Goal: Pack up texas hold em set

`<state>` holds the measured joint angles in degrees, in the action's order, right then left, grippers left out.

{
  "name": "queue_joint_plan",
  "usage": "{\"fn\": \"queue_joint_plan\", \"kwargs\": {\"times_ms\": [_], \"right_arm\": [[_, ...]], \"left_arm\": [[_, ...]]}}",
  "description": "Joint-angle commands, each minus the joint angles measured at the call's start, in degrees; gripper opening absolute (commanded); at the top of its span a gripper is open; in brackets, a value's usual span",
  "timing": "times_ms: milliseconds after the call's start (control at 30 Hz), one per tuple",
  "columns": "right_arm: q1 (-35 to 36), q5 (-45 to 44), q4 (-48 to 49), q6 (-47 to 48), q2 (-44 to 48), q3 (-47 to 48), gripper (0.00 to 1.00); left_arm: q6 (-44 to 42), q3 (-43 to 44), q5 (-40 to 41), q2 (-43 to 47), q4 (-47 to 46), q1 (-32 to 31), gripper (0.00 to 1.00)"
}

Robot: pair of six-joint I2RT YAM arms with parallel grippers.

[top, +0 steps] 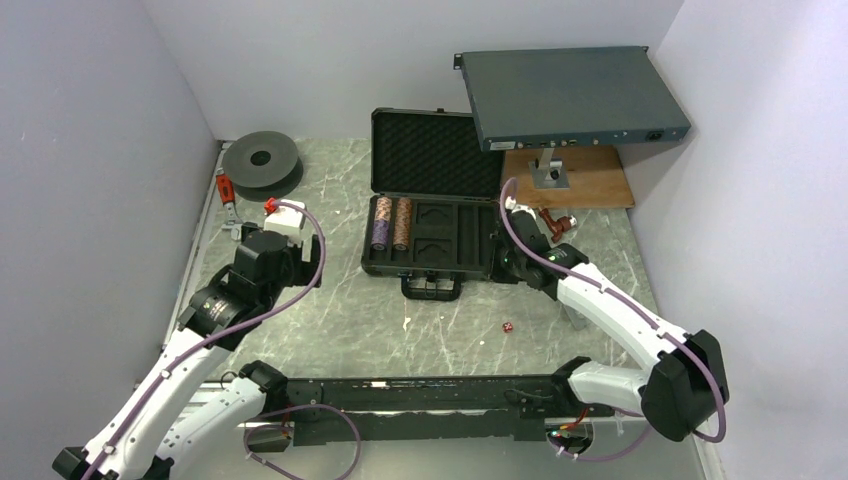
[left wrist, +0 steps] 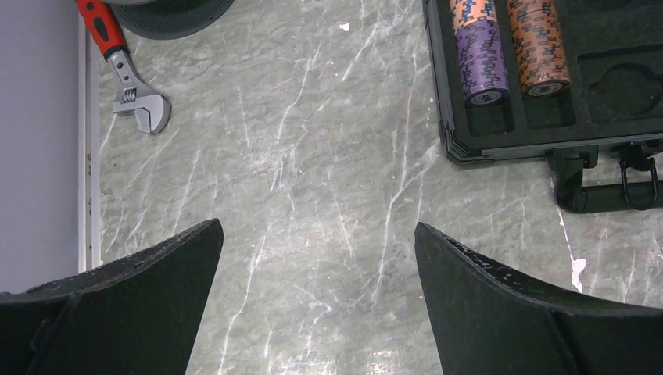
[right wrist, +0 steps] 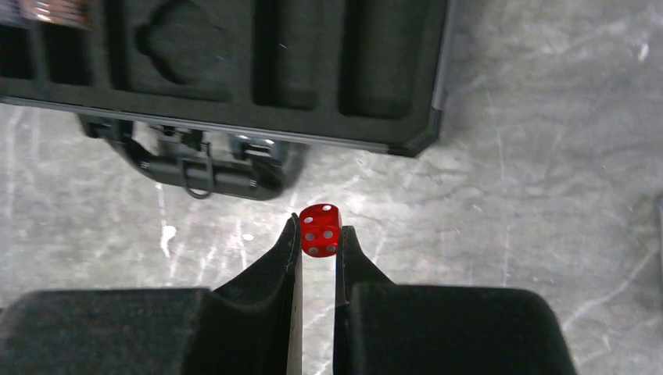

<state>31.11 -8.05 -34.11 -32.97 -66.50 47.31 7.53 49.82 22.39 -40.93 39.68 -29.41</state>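
Next, my right gripper needs to shift left in the top view, then down to release the die at the purple stack's near end (top: 378, 257) (right wrist: 13, 58), where its slot is empty.
The black briefcase (top: 440, 262) lies open at mid-table, its egg-crate foam lid (top: 435, 155) raised and its handle (top: 432, 287) toward me. A purple chip stack (top: 381, 222) and a brown chip stack (top: 402, 222) lie in the left tray slots; both also show in the left wrist view (left wrist: 478, 51) (left wrist: 538, 47). My right gripper (right wrist: 320, 234) is shut on a small red die (right wrist: 320, 226), just in front of the case's near right corner (right wrist: 414, 141). Another red die (top: 508, 327) lies on the table. My left gripper (left wrist: 317, 223) is open and empty over bare table left of the case.
A large grey metal rack box (top: 570, 95) stands on a wooden board (top: 575, 180) at the back right. A dark round spool (top: 262, 160) and a red-handled wrench (top: 226, 195) lie at the back left. Walls close in both sides.
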Motion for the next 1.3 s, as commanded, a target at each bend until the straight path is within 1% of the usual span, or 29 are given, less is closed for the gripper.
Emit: {"fn": "queue_joint_plan", "kwargs": {"times_ms": [0, 100, 333, 700, 833, 1067, 1267], "right_arm": [[0.31, 5.21, 5.38, 2.29, -0.84, 4.40, 0.00], [1.86, 6.24, 7.07, 2.21, -3.56, 7.08, 0.00], [7.73, 4.99, 9.05, 2.53, -11.99, 15.92, 0.00], [14.37, 5.07, 9.15, 3.39, -29.58, 33.07, 0.00], [15.77, 5.84, 8.39, 3.18, -35.25, 38.44, 0.00], [17.93, 6.12, 7.37, 3.29, -42.54, 45.21, 0.00], [19.07, 3.75, 5.68, 3.26, -46.92, 49.29, 0.00]], "left_arm": [[-0.61, -0.16, 0.63, 1.09, -2.15, 0.57, 0.99], [-0.43, -0.18, 0.79, 1.41, -2.15, 0.73, 0.99], [-0.32, -0.42, 1.13, 2.32, -2.35, 1.10, 0.99], [-0.40, -0.68, 1.68, 3.16, -2.48, 1.60, 0.99], [-0.41, -0.74, 1.45, 3.05, -2.57, 1.97, 0.99], [-0.50, -0.78, 0.78, 3.37, -2.81, 2.57, 0.99], [-0.59, -0.87, 0.20, 3.44, -3.03, 3.28, 0.99]]}}
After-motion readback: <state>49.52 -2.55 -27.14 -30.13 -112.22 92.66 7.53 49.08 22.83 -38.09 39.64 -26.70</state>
